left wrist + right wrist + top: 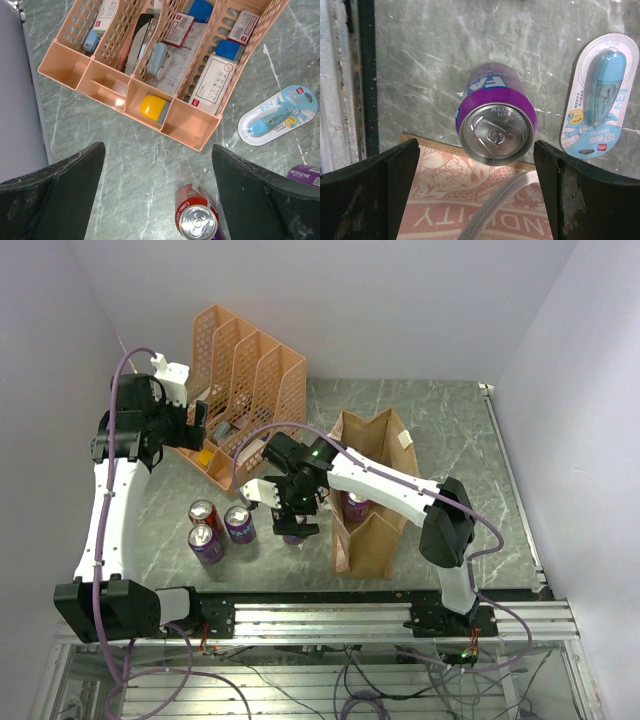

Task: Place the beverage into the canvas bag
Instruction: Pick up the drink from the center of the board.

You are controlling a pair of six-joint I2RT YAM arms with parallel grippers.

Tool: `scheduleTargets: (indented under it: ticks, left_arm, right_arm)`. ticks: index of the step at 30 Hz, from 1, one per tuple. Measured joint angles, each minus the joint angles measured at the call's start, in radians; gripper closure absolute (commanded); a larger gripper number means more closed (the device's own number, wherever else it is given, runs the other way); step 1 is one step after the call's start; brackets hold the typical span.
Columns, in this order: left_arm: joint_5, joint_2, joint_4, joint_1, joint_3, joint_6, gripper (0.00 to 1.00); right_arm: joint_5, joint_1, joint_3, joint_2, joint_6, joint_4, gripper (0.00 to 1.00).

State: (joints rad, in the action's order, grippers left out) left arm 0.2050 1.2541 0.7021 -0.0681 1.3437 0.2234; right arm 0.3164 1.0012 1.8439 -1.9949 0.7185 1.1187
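The open fingers of my right gripper are already on either side of the purple beverage can, so next my right gripper will move down around the can's upper body and close.
A purple beverage can (496,122) stands upright on the table right beside the canvas bag (470,200), whose pink printed side and white strap fill the bottom of the right wrist view. My right gripper (476,150) hovers open above this can, one finger on each side, not touching it. From above, the tan bag (390,445) stands open with another purple can (356,507) inside. My left gripper (158,150) is open and empty over bare table, with a red can (197,215) just below it. A red can (204,513) and two purple cans (239,524) stand at the front left.
An orange mesh file organiser (250,370) full of stationery stands at the back left, next to my left gripper (198,425). A blue correction-tape pack (600,95) lies flat beside the purple can. The metal rail (330,615) runs along the near edge.
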Motion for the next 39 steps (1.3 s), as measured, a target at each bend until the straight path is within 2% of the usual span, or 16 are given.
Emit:
scheduleTargets:
  ticks: [7,13,17,23,27,31,35,39]
  left_arm:
    - [0.037,-0.003,0.000,-0.011,0.000,-0.015,0.03]
    - [0.053,-0.008,-0.001,-0.016,-0.009,-0.018,0.03]
    - [0.062,-0.010,-0.002,-0.018,-0.019,-0.021,0.03]
    - [0.090,-0.010,-0.002,-0.020,-0.019,-0.022,0.00]
    - [0.130,-0.010,-0.002,-0.021,-0.019,-0.019,0.03]
    - [0.183,-0.010,-0.009,-0.020,-0.019,-0.013,0.04]
    - [0.228,-0.010,-0.045,0.000,-0.019,-0.007,0.05]
    - [0.277,-0.010,-0.093,0.047,-0.019,0.001,0.06]
  right_arm:
    - [-0.067,0.006,-0.052,-0.004,-0.010,-0.053,0.03]
    - [-0.077,0.006,-0.063,-0.039,-0.030,-0.098,0.11]
    - [-0.077,0.006,-0.095,-0.063,-0.045,-0.126,0.22]
    - [-0.081,0.006,-0.105,-0.068,-0.057,-0.152,0.47]
    - [-0.074,0.006,-0.097,-0.067,-0.065,-0.148,0.62]
    - [-0.043,0.003,-0.014,-0.066,-0.080,-0.100,0.71]
    - [0.009,-0.008,0.154,-0.039,-0.112,-0.047,0.75]
    - [0.045,-0.040,0.279,0.085,-0.143,-0.018,0.76]
